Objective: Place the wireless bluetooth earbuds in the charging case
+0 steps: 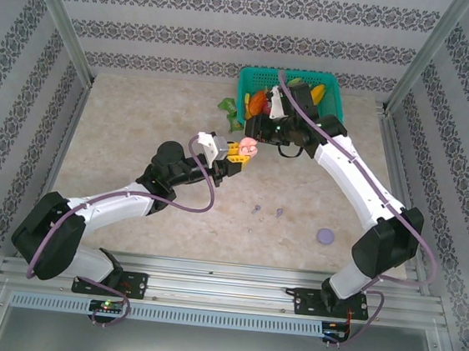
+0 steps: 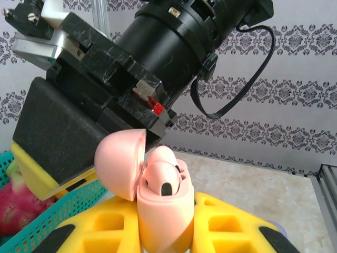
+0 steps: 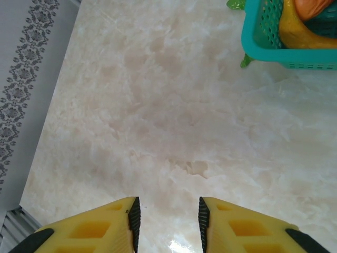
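Observation:
The left gripper moves down next with a downward tilt and releases the pink charging case (image 1: pixel 249 148) on the bare tabletop below, since both earbuds sit in its wells.
My left gripper (image 1: pixel 239 151) (image 2: pixel 166 234) is shut on the pink charging case (image 1: pixel 249 148) (image 2: pixel 164 216) and holds it upright above the table. The lid (image 2: pixel 120 163) is swung open to the left. Two pale pink earbuds (image 2: pixel 162 176) sit in the case's wells. My right gripper (image 1: pixel 255 136) (image 3: pixel 168 221) hangs just beyond the case, open, with only bare table between its pads. One of its yellow fingers (image 2: pixel 29 171) shows behind the lid. Two purple earbuds (image 1: pixel 256 209) (image 1: pixel 279 212) lie on the table in front, and a purple case (image 1: pixel 325 234) lies to their right.
A teal basket (image 1: pixel 332 85) (image 3: pixel 253 37) (image 2: pixel 47 216) of toy fruit stands at the back, right behind the right wrist. A green item (image 1: pixel 228 105) lies at the basket's left corner. Patterned walls and metal posts close in the marble tabletop.

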{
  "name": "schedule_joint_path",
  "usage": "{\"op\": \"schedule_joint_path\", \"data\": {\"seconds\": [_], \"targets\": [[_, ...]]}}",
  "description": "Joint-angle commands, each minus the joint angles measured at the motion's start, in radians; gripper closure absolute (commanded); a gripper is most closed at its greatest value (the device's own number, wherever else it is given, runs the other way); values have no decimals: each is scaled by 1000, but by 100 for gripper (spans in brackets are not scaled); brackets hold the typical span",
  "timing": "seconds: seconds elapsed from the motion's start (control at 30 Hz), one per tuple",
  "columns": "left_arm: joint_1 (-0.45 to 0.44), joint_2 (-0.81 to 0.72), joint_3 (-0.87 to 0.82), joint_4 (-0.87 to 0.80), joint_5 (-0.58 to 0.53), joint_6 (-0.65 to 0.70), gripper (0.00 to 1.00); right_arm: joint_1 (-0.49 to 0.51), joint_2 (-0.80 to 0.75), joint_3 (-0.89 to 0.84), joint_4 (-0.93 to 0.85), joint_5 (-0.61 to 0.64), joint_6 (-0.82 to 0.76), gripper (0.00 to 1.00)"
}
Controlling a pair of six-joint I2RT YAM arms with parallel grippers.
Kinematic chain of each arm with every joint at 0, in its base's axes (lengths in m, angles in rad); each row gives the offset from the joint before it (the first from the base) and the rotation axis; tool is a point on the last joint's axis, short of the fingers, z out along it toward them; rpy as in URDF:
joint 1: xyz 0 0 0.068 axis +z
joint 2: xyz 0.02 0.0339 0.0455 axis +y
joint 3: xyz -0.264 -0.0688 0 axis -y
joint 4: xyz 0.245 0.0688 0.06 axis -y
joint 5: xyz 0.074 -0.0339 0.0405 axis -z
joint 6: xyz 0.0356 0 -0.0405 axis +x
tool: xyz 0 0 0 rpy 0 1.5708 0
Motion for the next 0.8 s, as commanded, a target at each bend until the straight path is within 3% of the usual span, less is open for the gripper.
{"op": "schedule_joint_path", "data": {"seconds": [0.0, 0.2, 0.27, 0.43, 0.67, 0.77], "targets": [[-10, 11, 19, 9, -4, 17, 100, 19, -91, -63, -10, -17, -22, 64], [-8, 38, 30, 20, -20, -3, 100, 19, -192, -151, 8, 24, -1, 64], [-8, 45, 33, 9, -33, -20, 100, 5, -214, -167, 11, 84, 9, 59], [18, 70, 13, -20, -143, -154, 100, -99, -281, -269, 21, 189, 93, 51], [134, 139, 99, -383, -219, -404, 100, -273, -415, -550, 27, 254, 164, 45], [210, 206, 158, -497, -124, -480, 100, -352, -463, -649, 1, 290, 179, 43]]}}
